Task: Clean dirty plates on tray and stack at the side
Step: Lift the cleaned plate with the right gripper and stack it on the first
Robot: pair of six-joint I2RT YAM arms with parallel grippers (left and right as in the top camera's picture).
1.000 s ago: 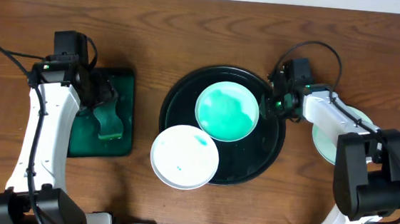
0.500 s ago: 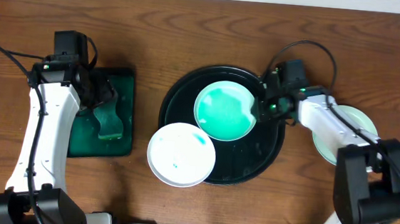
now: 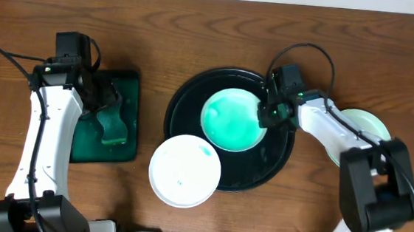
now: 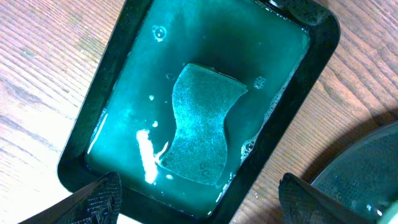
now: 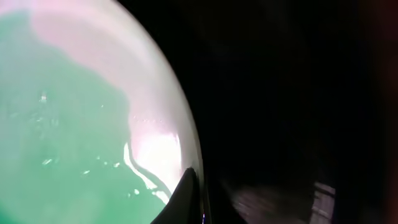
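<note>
My right gripper should next lift, tip and carry the wet plate onto the second mint plate [image 3: 365, 122], which lies to the gripper's right in the overhead view.
A mint-green plate [image 3: 230, 121] lies on the black round tray [image 3: 264, 162], wet with green liquid. My right gripper [image 3: 268, 113] is at its right rim. In the right wrist view one finger [image 5: 188, 194] lies on the inside of the plate's rim [image 5: 93, 112] and the other is a dark blur outside it, so the jaws are closed on the rim. A white plate [image 3: 185, 171] with small green smears overhangs the tray's lower-left rim. A second mint plate [image 3: 365, 122] lies on the table at the right. My left gripper [image 4: 202, 205] hangs open and empty.
A dark green rectangular tray [image 3: 86, 145] of green water holds a sponge [image 4: 202, 124] on the left, under my left gripper [image 3: 103, 97]. The black tray's edge shows in the left wrist view [image 4: 367, 168]. The right arm reaches over the mint plate at the right.
My right gripper has moved left with the mint-green plate. That plate has pushed the white plate down and left, further off the tray. The left arm has not moved.
</note>
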